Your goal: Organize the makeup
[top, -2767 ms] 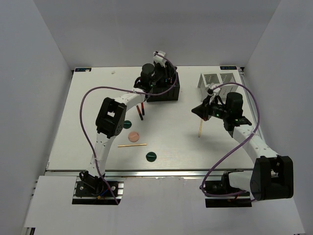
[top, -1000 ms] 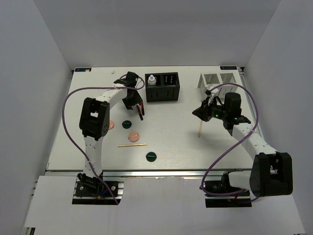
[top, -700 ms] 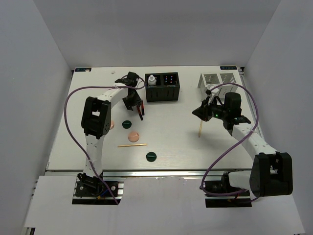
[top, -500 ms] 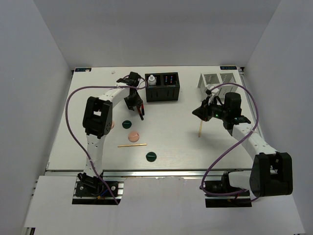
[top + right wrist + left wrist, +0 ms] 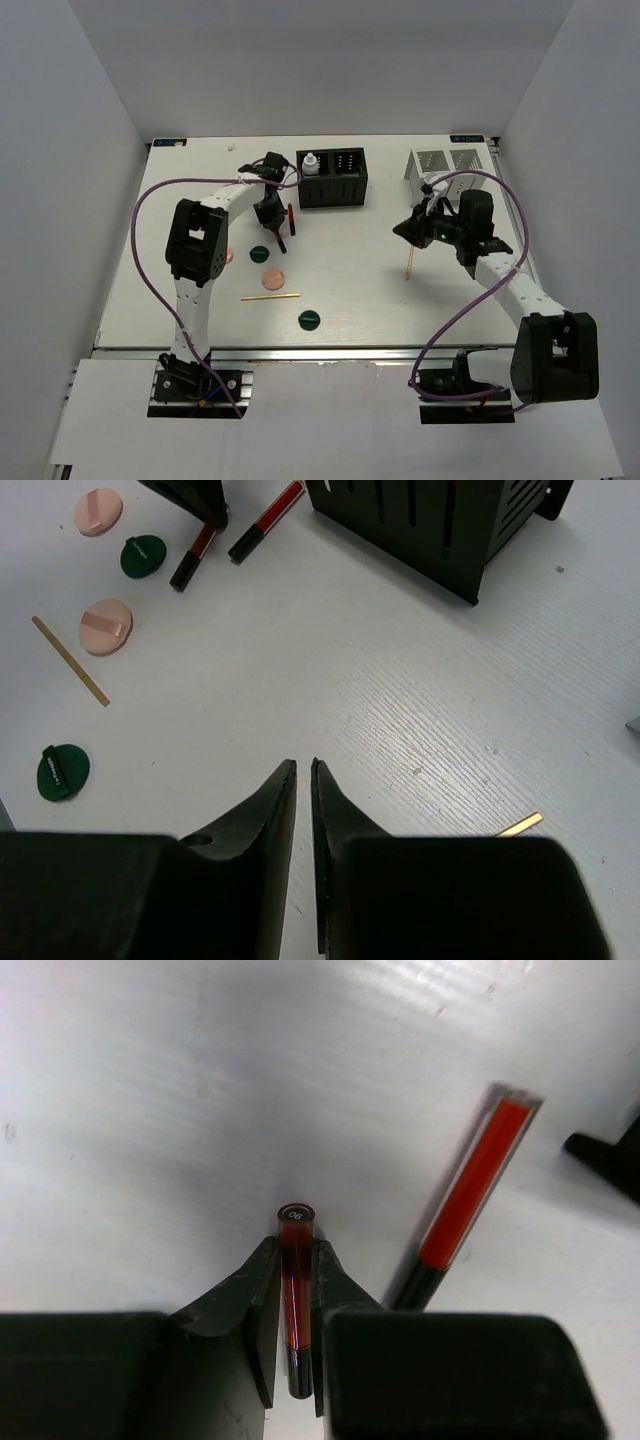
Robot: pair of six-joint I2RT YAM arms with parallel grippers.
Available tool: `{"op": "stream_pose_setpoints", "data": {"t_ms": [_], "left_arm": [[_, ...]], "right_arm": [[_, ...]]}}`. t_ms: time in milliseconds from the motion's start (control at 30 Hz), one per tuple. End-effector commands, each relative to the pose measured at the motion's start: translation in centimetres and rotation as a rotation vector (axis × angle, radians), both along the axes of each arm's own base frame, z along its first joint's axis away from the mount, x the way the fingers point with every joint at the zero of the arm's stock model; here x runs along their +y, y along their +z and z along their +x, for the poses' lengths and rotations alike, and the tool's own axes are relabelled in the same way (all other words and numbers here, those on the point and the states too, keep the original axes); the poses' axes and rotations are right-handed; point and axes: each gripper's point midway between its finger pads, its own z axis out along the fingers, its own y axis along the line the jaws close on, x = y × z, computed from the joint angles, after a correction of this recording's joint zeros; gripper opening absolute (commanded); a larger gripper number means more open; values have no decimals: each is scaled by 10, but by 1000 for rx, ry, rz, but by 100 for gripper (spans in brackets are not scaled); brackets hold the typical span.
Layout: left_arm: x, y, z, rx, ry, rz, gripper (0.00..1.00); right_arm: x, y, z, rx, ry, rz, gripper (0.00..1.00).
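Note:
I need to lift my left gripper and carry the dark red lip gloss tube outward. I will let it go over the black box's bottle-free section [image 5: 349,162], which is to its right in the top view.
My left gripper [image 5: 273,222] is shut on a dark red lip gloss tube, low over the table, just left of the black box [image 5: 335,181]. A brighter red lip gloss tube lies beside it on the right [image 5: 291,217]. A white bottle [image 5: 311,164] stands in the box's left compartment. Pink discs [image 5: 272,276] [image 5: 229,254], green discs [image 5: 260,252] [image 5: 309,320] and a tan stick [image 5: 270,296] lie on the table nearer the front. My right gripper [image 5: 303,765] is slightly open and empty, hovering near a second tan stick [image 5: 409,262].
A white slotted box [image 5: 440,162] stands at the back right, behind my right arm. The right wrist view shows the black box's slotted wall [image 5: 430,520] at the top and the discs [image 5: 106,625] to the left.
My left gripper came away from above the black box's right compartment, swung left and down to the lip gloss tubes, and closed on the dark red one. The right arm has barely moved.

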Motion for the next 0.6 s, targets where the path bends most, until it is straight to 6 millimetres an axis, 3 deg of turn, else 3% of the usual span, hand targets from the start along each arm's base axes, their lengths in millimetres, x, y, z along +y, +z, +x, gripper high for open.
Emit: {"op": "stream_pose_setpoints", "data": {"t_ms": [0,33,67,133,200,233,300,333,400,433,567], "left_arm": [[1,47,0,-102,6,-25,0],[-4,79,9,-201,1,-72,0],[-4,84,-2,-198,-8,-89,0],[-27,130,18,-393,-73,-227,0],[-32,177,6,-557,-141,-314,0],[-51,218,13,-719,-220,-430,0],[-62,259,-5,-875,-327,-524,0],[-80,297,-10,-1013,-430,-612,0],[-96,320,-16,-1120,-545,-619,0],[-113,332,-21,-1162,-617,-637,0],[-161,337,11,-1193,-748,-584,0]], "right_arm": [[-1,18,3,-64,-4,12,17],[-1,18,3,-64,-4,10,17],[-1,18,3,-63,-5,10,17],[-1,19,3,-67,-6,10,17],[0,20,3,-67,-2,12,17],[0,20,4,-66,-2,12,17],[0,18,4,-57,-1,13,17],[0,19,5,-57,2,14,17],[1,18,5,-53,8,15,17],[2,19,6,-56,10,17,17],[3,22,8,-65,18,19,17]]}}
